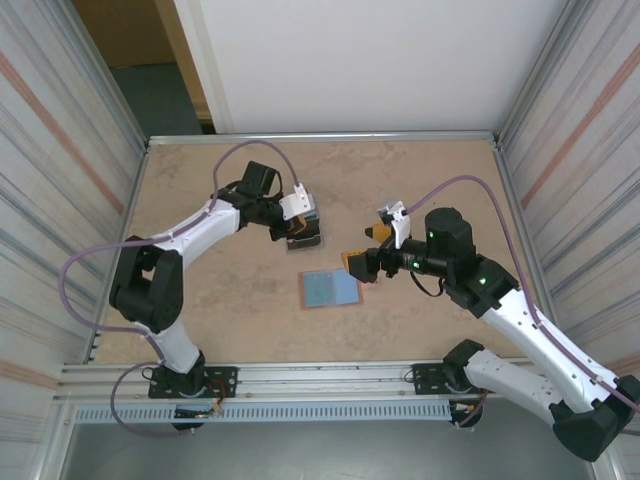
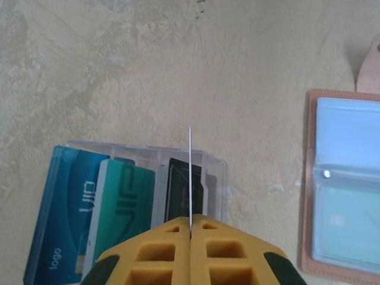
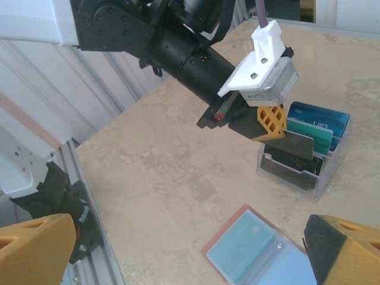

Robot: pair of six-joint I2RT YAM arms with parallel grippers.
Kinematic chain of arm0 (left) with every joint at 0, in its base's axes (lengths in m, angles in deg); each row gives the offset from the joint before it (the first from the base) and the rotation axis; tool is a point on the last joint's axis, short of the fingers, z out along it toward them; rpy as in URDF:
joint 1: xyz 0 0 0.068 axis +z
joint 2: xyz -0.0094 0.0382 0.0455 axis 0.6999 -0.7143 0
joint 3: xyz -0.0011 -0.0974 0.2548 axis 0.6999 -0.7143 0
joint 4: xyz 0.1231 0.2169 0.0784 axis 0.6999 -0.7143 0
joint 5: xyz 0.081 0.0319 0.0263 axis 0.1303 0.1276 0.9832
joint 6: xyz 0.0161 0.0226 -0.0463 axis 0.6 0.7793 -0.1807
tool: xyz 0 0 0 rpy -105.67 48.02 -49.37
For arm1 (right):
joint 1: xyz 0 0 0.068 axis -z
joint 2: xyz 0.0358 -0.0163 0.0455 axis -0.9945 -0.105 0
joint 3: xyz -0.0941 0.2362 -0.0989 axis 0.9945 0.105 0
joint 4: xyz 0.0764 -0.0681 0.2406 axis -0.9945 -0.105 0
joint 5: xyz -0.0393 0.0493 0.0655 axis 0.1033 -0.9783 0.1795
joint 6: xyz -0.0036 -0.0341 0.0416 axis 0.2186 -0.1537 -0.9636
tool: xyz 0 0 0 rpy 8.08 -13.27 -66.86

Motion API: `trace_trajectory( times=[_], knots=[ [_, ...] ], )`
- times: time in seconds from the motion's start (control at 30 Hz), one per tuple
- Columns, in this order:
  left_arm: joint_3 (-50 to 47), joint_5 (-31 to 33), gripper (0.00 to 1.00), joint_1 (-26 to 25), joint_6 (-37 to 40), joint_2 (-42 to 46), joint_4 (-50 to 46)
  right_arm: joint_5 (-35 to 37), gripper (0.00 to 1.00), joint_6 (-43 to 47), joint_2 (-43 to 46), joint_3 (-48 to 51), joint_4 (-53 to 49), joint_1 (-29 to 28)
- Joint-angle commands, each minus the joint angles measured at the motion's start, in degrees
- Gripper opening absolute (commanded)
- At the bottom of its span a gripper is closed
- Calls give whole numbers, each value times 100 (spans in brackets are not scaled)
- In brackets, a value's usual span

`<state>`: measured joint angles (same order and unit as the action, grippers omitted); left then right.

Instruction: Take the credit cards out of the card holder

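Note:
The thin card in my left gripper will next go down into the slot of the clear box beside the dark card, and then I will let it go.
The pink card holder (image 1: 331,288) lies open and flat at mid-table, its clear pockets up; a teal credit card (image 3: 244,246) shows in one pocket. My left gripper (image 2: 190,221) is shut on a thin card (image 2: 190,172), seen edge-on, held upright over a clear plastic box (image 2: 215,178) of standing cards. From the right wrist view that held card (image 3: 298,144) looks grey and dips into the box (image 3: 323,181). My right gripper (image 3: 187,237) hangs open just right of the card holder (image 3: 221,252), nothing between its fingers.
The clear box holds teal and blue cards (image 2: 122,208) and a dark one (image 2: 181,193), standing in slots. Bare table lies around the holder; a metal rail (image 1: 330,378) runs along the near edge, and striped walls close in the sides.

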<state>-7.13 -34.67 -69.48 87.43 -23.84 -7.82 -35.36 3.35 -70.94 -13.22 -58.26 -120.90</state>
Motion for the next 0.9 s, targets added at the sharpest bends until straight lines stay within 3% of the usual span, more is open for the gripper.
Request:
trace_trajectory(
  times=[0.0, 0.87],
  knots=[
    [299, -84, 0, 43, 242, -180, -193, 133, 99, -156, 86, 101, 124, 54],
    [649, -173, 0, 89, 396, -807, -466, 136, 99, -209, 24, 148, 193, 121]
  ],
)
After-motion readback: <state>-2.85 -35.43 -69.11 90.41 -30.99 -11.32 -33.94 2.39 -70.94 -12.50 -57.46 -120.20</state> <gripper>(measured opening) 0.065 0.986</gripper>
